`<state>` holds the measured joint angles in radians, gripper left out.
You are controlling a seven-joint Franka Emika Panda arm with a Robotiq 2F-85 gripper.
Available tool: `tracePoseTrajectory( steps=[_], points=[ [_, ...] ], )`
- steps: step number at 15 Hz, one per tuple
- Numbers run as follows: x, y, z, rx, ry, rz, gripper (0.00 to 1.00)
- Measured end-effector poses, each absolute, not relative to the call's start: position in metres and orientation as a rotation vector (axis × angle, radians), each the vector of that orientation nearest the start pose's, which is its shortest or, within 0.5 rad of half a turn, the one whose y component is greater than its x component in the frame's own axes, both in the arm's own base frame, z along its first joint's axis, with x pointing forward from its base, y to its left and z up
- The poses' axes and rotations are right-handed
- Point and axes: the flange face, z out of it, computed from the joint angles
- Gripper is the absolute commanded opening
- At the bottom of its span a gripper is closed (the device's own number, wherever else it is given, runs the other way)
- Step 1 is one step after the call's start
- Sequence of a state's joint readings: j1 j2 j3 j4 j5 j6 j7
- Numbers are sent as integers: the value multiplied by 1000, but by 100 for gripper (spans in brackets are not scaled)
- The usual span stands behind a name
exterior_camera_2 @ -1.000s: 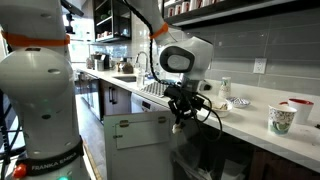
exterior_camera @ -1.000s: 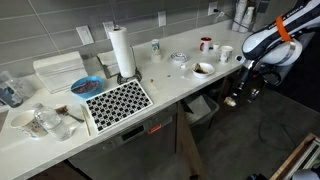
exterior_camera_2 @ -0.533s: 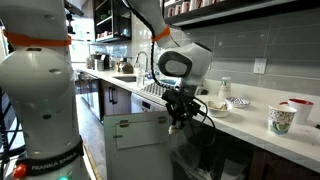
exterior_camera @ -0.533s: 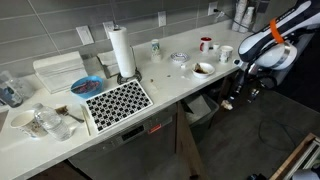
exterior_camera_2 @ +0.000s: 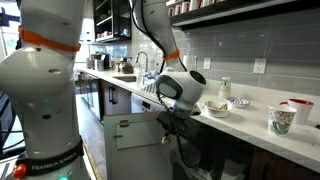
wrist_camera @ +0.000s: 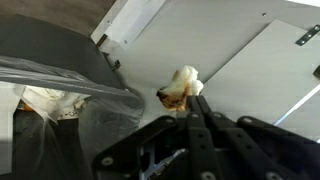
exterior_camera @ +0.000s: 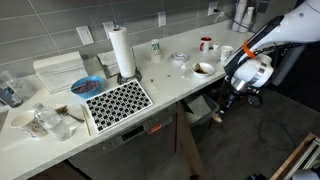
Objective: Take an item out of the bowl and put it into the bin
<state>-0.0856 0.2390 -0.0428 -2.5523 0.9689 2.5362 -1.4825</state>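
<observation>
The item hangs beside the lined bin, so the robot will move its gripper outward, toward the left in the wrist view, over the bin's opening (exterior_camera: 200, 105) (wrist_camera: 75, 112), and let go of the item.
My gripper (wrist_camera: 190, 108) is shut on the item (wrist_camera: 180, 88), a small lump that looks brown and cream, held at the fingertips. In the wrist view the bin (wrist_camera: 60, 85) with its clear liner lies just left of the item. In an exterior view the gripper (exterior_camera: 217, 114) hangs below the counter edge, right beside the dark grey bin (exterior_camera: 198, 106) under the counter. The small white bowl (exterior_camera: 203, 69) stands on the counter above; it also shows in the other exterior view (exterior_camera_2: 215, 107), where the gripper (exterior_camera_2: 169, 136) is low in front of the cabinets.
On the counter (exterior_camera: 170, 85) are a paper towel roll (exterior_camera: 121, 50), a blue bowl (exterior_camera: 85, 86), a black-and-white patterned mat (exterior_camera: 117, 102), cups (exterior_camera: 206, 44) and a white mug (exterior_camera: 226, 53). Pale cabinet fronts (wrist_camera: 230, 60) are close behind the gripper.
The arm has dropped from counter-edge height to below the counter and swung toward the bin, still gripping the item.
</observation>
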Motion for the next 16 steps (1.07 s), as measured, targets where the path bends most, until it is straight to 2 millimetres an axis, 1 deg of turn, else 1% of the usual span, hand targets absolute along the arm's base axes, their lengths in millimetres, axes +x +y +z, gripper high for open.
tracePoseTrajectory(
  steps=[3, 7, 11, 16],
  points=[
    [425, -62, 133, -2572, -607, -262, 0],
    [443, -66, 103, -2553, -530, -345, 0],
    [467, -70, 82, -2550, -442, -424, 0],
    [493, -74, 62, -2552, -301, -559, 0]
  ],
)
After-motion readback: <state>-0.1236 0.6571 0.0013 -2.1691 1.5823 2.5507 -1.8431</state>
